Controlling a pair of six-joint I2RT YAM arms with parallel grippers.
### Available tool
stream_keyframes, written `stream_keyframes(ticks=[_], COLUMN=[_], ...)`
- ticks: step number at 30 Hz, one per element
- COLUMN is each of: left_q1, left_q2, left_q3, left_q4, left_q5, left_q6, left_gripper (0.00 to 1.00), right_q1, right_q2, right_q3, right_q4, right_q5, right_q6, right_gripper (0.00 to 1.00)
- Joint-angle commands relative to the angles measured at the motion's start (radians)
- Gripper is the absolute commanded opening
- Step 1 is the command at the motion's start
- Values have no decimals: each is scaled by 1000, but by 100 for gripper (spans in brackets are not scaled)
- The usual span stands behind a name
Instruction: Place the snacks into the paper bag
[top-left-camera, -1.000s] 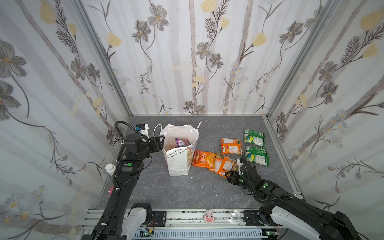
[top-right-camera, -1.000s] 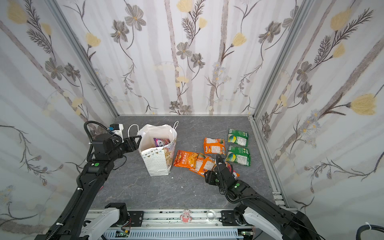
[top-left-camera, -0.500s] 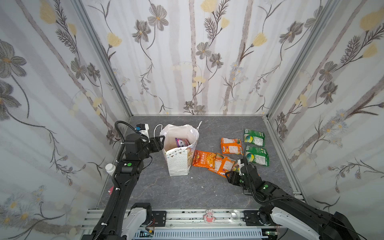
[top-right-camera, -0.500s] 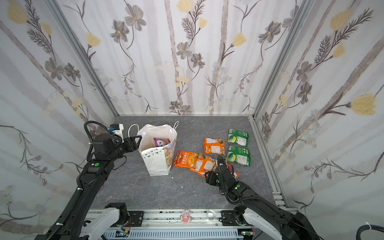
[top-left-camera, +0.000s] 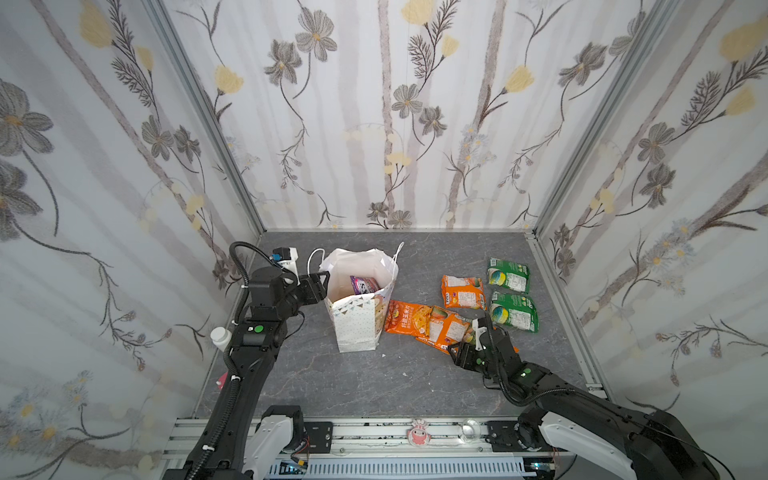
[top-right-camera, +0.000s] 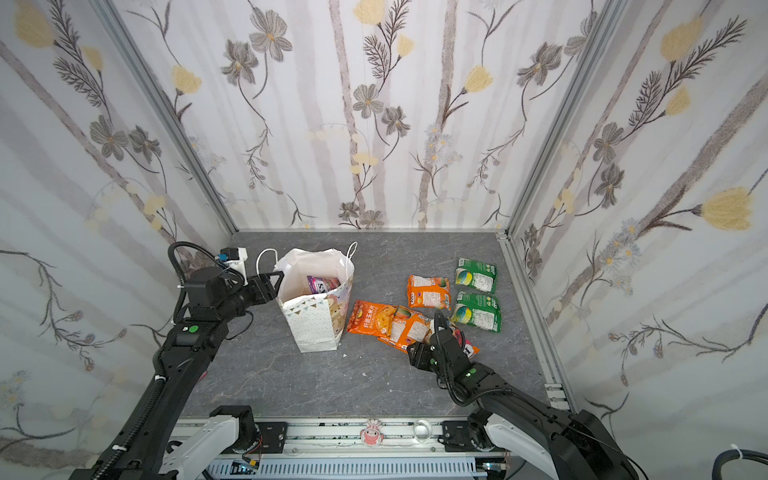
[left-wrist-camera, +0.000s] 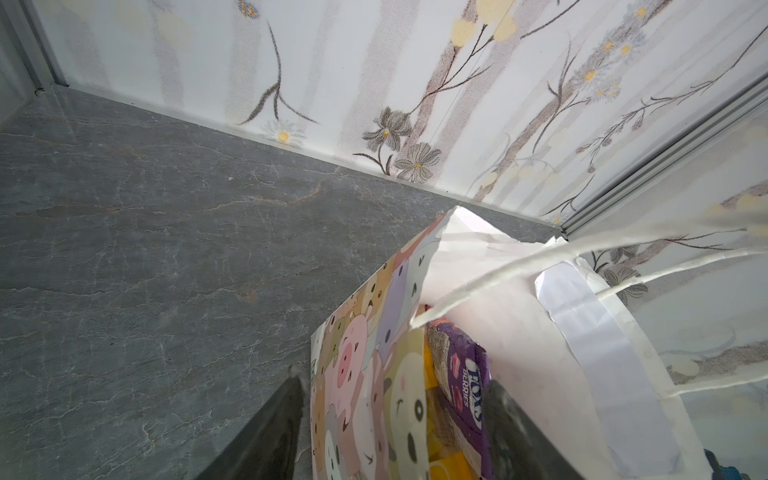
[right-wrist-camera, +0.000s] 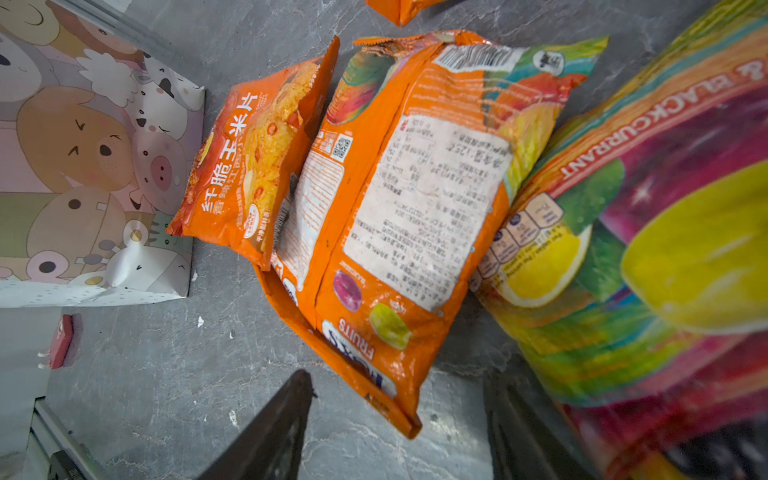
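Note:
Next, my right gripper moves down onto the fruit-candy packet's near corner (top-left-camera: 445, 348) (right-wrist-camera: 400, 396) and closes on the packet's orange edge, because that corner already points between the open fingers.
The white paper bag (top-left-camera: 357, 328) (top-right-camera: 316, 328) stands upright at the left, with a purple packet (top-left-camera: 363, 284) (left-wrist-camera: 461, 365) inside it. My left gripper (top-left-camera: 322, 286) (left-wrist-camera: 395, 382) is part open at the bag's left rim, one finger outside the animal-printed wall (left-wrist-camera: 365, 374) and one inside. Right of the bag lie an orange corn-chip packet (top-left-camera: 405, 318) (right-wrist-camera: 253, 166), an orange fruit-candy packet (top-left-camera: 449, 328) (right-wrist-camera: 399, 199), a multicoloured packet (right-wrist-camera: 644, 228), another orange packet (top-left-camera: 463, 291) and two green packets (top-left-camera: 509, 275) (top-left-camera: 513, 311). My right gripper (top-left-camera: 480, 330) (right-wrist-camera: 399, 386) is open over the candy packet's near corner and holds nothing.
Flowered walls close in the grey floor on three sides. A white bottle cap (top-left-camera: 219, 336) and a small red thing (top-left-camera: 221, 380) (right-wrist-camera: 62, 340) lie by the left wall. The metal rail (top-left-camera: 374, 432) runs along the front edge.
The right gripper has shifted slightly over the orange packets. The left arm and the bag have not moved.

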Motion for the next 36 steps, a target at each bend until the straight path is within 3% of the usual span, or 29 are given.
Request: stream_keyframes(ticks=[1,29,33,36], left_q1=[1,2,2,3], left_q2=[1,1,2,3], left_q3=[9,9,8,8], left_q4=[28,26,26,25], left_q5=[4,5,7,7], left_q6=[-3,-3,-3,-3], left_gripper=[68,68,69,69], right_q1=[-1,-18,-19,-19], right_q2=[10,130,153,169], right_q3=[-7,-8,-7,-5], right_q4=[70,142,166,178], right_q5=[-18,-44,-56,-65], right_q6=[6,1,1,-1], right_gripper=[65,57,52,42])
